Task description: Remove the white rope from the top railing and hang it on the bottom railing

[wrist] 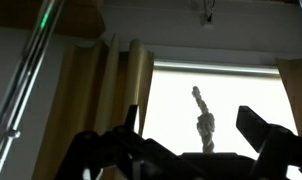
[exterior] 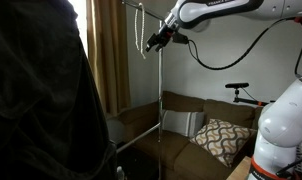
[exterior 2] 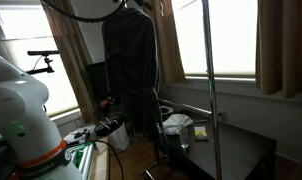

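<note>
I will next lift my gripper and move it away from my base to the white rope's upper part [exterior: 139,21], which is below the top railing.
The white rope [exterior: 141,30] hangs in looped strands from the top railing [exterior: 143,6] of the rack. My gripper [exterior: 155,41] is right beside the rope, at its lower part. In the wrist view the gripper [wrist: 191,114] is open, its two dark fingers wide apart. A twisted strand of the rope [wrist: 201,122] stands between the fingers, touching neither. The bottom railing [exterior: 139,137] runs low across the rack, far below the gripper. It also shows in an exterior view [exterior 2: 186,107].
The rack's upright silver pole [exterior: 159,100] stands just beside the gripper and shows at the wrist view's left [wrist: 31,70]. A dark garment [exterior 2: 131,70] hangs on the rack. A brown sofa with a patterned cushion [exterior: 223,138] is behind. A window with curtains [exterior: 109,50] is close by.
</note>
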Motion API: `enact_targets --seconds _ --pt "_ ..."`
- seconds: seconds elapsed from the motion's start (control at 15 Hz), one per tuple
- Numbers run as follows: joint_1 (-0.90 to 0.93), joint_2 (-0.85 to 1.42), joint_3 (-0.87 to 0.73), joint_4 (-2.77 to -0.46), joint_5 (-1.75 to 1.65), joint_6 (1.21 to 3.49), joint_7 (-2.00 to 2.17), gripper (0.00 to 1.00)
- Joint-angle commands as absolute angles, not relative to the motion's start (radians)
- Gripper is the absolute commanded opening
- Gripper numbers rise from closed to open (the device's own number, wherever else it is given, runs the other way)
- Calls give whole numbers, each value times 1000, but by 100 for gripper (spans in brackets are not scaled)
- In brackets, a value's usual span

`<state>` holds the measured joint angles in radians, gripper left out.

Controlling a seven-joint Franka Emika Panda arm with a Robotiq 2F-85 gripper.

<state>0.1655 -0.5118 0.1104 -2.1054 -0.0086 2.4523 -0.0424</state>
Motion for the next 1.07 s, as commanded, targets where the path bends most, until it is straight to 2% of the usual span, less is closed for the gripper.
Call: enact_targets --seconds 0.0,0.67,0.73,0.8,1.0 --pt "209 -453 110 -2038 29 2521 -93 100" --pt "221 -407 134 -1894 -7 2647 -152 100" --pt "220 -406 136 -1886 -5 2651 -150 75" --pt "214 -407 138 -1882 -8 2654 -144 74" --pt "209 -405 129 -1885 -5 2686 -146 49"
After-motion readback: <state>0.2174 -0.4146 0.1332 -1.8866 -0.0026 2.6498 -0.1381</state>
